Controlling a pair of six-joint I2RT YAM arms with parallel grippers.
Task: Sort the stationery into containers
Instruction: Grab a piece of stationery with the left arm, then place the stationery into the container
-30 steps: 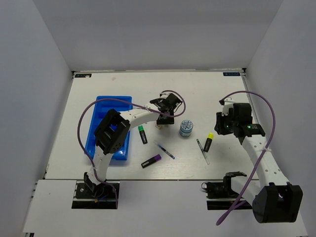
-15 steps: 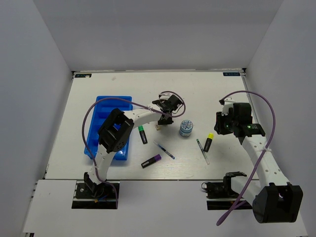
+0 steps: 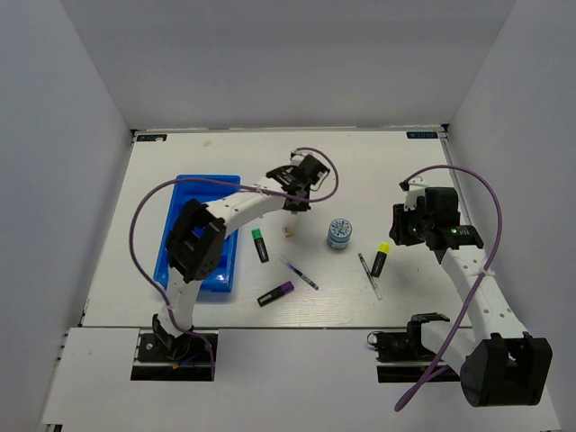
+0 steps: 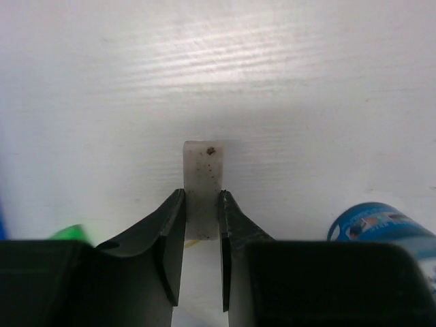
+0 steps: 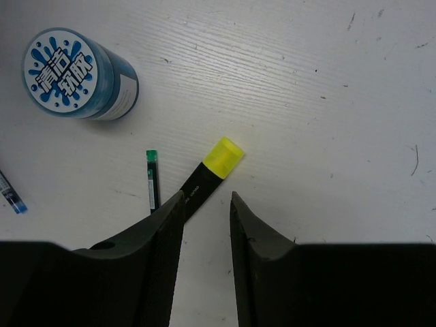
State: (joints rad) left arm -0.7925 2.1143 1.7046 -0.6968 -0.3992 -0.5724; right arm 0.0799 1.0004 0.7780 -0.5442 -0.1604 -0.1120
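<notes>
My left gripper will next swing over the blue tray's far section [image 3: 205, 188], bare and to its left in the top view, and release the small pale eraser.
My left gripper [image 4: 201, 194] is shut on a small pale eraser [image 4: 204, 177] and holds it above the table; in the top view this gripper [image 3: 295, 200] is just right of the blue tray [image 3: 207, 180]. A second tiny eraser [image 3: 289, 231] lies on the table below it. The round blue-white tin [image 3: 339, 233] also shows in the right wrist view [image 5: 75, 71]. My right gripper [image 5: 206, 197] is open and empty over the yellow-capped highlighter [image 5: 212, 170], next to a thin green pen [image 5: 151, 178]. In the top view that gripper [image 3: 402, 225] is at the right.
A green-capped highlighter [image 3: 259, 244], a thin blue pen [image 3: 299, 273] and a purple-capped highlighter [image 3: 276, 292] lie between the tray and the tin. White walls close in the table on three sides.
My left gripper has risen and drawn back toward the far side with the eraser held in it. The right arm has not moved.
</notes>
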